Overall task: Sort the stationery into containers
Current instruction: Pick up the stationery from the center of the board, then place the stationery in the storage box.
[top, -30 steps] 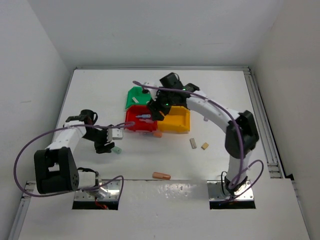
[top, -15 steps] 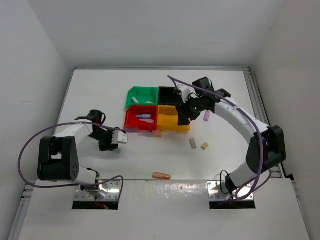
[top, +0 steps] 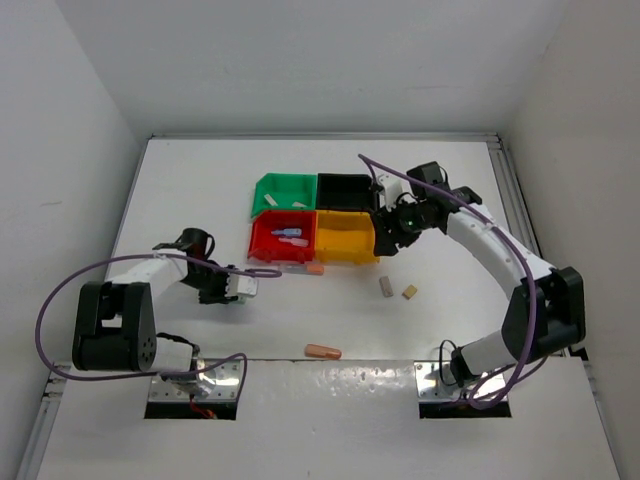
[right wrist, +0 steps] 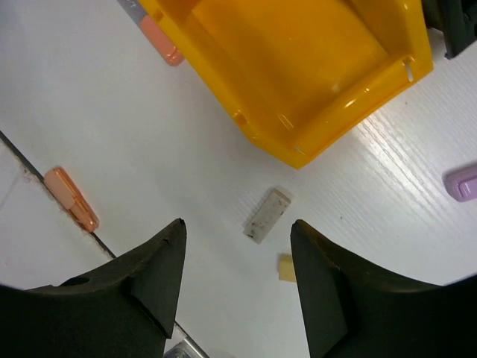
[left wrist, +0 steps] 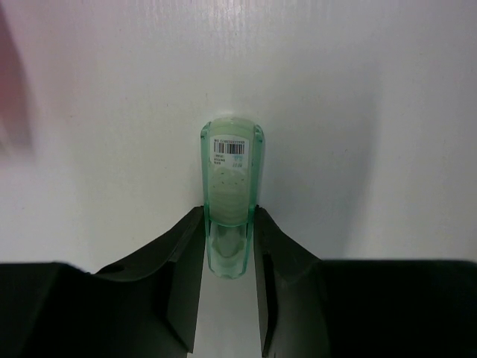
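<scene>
The red bin [top: 262, 240] is outward from my left gripper and to its right in the top view. My left gripper needs to lift outward over the bin to release the mint-green stick.
My left gripper [left wrist: 229, 216] is low over the table, its jaws shut on the sides of a mint-green stick [left wrist: 231, 179] with a barcode label; in the top view the gripper [top: 238, 286] is left of the bins. My right gripper [right wrist: 238, 224] is open and empty above a grey block [right wrist: 267, 215] and a tan block [right wrist: 286, 268]; in the top view it [top: 385, 233] is by the right side of the yellow bin [top: 347, 252]. The green bin [top: 268, 190], black bin [top: 345, 180] and red bin [top: 262, 240] join it. An orange stick [top: 322, 351] lies near the front edge.
The red bin holds blue and pink pieces [top: 288, 234]. An orange piece [top: 315, 268] lies against its front. A pink piece [right wrist: 463, 183] lies right of the yellow bin [right wrist: 298, 60]. Grey [top: 386, 287] and tan [top: 409, 292] blocks lie at front right.
My right arm has swung from over the red bin to the right side of the yellow bin. My left gripper has turned and moved right onto the mint-green stick.
</scene>
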Controlling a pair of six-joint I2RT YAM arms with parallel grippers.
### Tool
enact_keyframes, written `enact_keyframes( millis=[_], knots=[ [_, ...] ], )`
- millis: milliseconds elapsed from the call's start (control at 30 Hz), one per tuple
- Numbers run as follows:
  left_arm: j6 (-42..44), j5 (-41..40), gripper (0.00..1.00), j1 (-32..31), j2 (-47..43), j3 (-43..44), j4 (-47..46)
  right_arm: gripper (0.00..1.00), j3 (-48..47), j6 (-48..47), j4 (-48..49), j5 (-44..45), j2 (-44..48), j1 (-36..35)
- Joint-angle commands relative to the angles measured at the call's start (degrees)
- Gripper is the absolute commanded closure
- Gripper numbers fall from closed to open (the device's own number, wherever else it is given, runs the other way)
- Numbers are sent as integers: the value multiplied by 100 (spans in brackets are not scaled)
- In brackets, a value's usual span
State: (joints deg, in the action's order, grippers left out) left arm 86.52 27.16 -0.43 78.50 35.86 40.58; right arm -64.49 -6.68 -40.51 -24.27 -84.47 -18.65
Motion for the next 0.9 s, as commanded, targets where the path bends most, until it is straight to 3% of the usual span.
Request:
enact_keyframes(
  millis=[0, 100, 200, 333, 567, 767, 867],
  knots=[
    [-135, 289, 88, -80, -36, 34, 283, 43, 15, -79, 0, -34, 264, 116],
    [-776, 895, 97, -80, -124, 745, 538, 45, 129, -185, -62, -78, 369, 134],
    [-1671, 1781, 98, -133, -55, 1859, 470, 48, 217, -281, -106, -191, 474, 152],
    [-3452, 2249, 97, -282, 130, 2644, -172, 52, 244, -448, -238, -359, 528, 64],
    [-4512, 2127, 94, -756, 806, 3453, -989, 56, 227, -677, -247, -359, 422, -155],
    [-5048, 1916, 93, -1012, 1430, 3674, -1385, 57, 156, -624, -141, -280, 212, -910],
    [-5303, 1828, 78, -1047, 1641, 3761, -1473, 57, 69, -572, -71, -210, 53, -1270]
  ],
)
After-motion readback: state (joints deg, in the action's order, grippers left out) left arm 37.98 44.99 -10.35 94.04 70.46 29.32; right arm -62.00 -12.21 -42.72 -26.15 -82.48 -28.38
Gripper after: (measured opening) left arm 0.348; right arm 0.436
